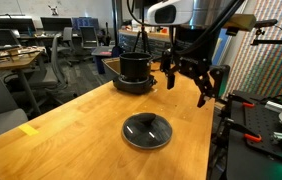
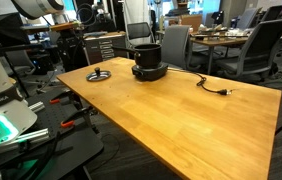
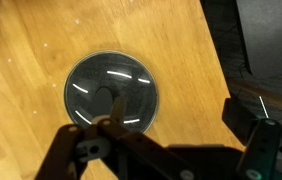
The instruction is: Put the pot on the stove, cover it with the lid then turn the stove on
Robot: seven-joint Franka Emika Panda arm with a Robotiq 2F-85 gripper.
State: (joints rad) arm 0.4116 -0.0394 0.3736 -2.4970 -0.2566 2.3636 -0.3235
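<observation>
The lid's knob (image 1: pixel 147 122) lies down and to my gripper's left in the wrist view, so my gripper will move that way and lower the open fingers around it.
The black pot (image 1: pixel 134 67) (image 2: pixel 146 54) stands on the low black stove (image 1: pixel 136 87) (image 2: pixel 149 73) at the far end of the wooden table. The round dark glass lid (image 1: pixel 146 131) (image 2: pixel 99 73) (image 3: pixel 111 95) lies flat on the table, apart from the pot, knob up. My gripper (image 1: pixel 193 78) hangs open in the air beside the pot and above the table, with nothing between its fingers. In the wrist view the gripper (image 3: pixel 176 128) looks down with the lid just beside its one finger (image 3: pixel 107 126).
The stove's cord and plug (image 2: pixel 217 91) trail across the table (image 1: pixel 71 125). The table's edge (image 3: pixel 217 60) runs close to the lid, with dark equipment (image 1: pixel 261 125) beyond it. Office chairs (image 2: pixel 177 45) stand around.
</observation>
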